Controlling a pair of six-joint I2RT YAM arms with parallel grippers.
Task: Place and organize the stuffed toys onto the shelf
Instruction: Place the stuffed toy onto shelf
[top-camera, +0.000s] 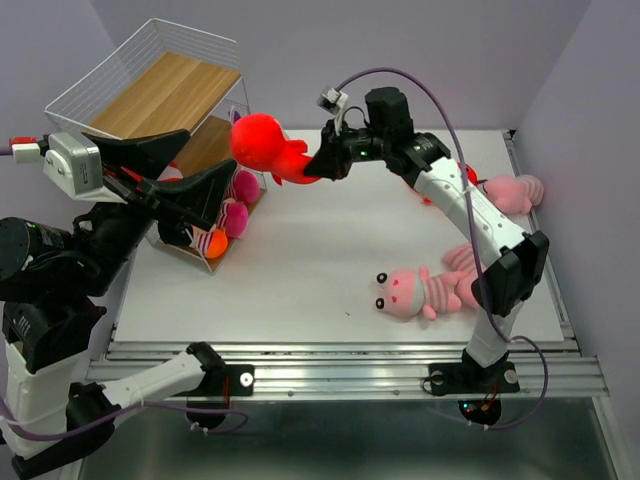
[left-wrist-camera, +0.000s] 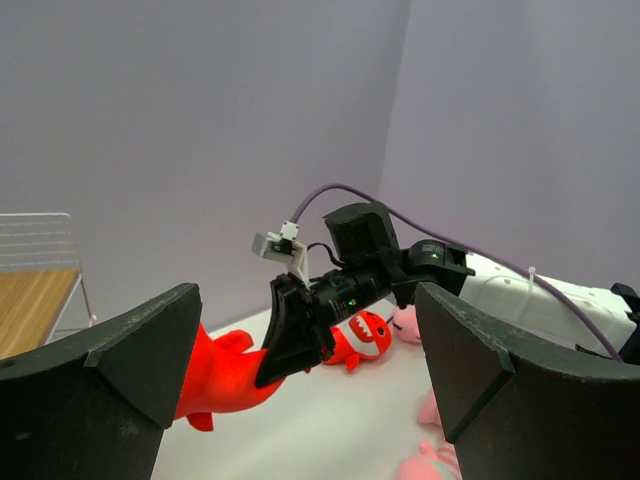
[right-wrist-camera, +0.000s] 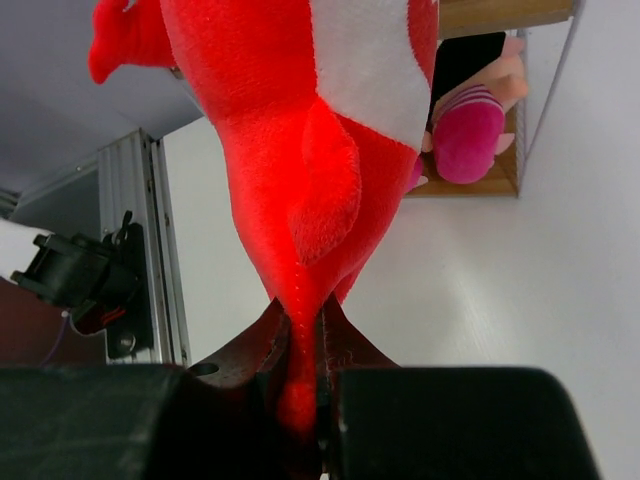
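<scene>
Next, my right gripper moves to the left in the top view to the shelf's middle level and releases the fish on bare wood.
My right gripper is shut on the tail of a bright red fish toy and holds it in the air beside the white wire shelf. In the right wrist view the tail is pinched between the fingers and the body hangs toward the shelf's lower tier. My left gripper is open and empty, raised in front of the shelf. Through its jaws I see the held fish. Pink striped toys sit in the lower tier.
A pink striped animal lies on the white table at front right, with another behind the right arm. A pink toy and a red toothy fish lie at the far right. Purple walls enclose the table.
</scene>
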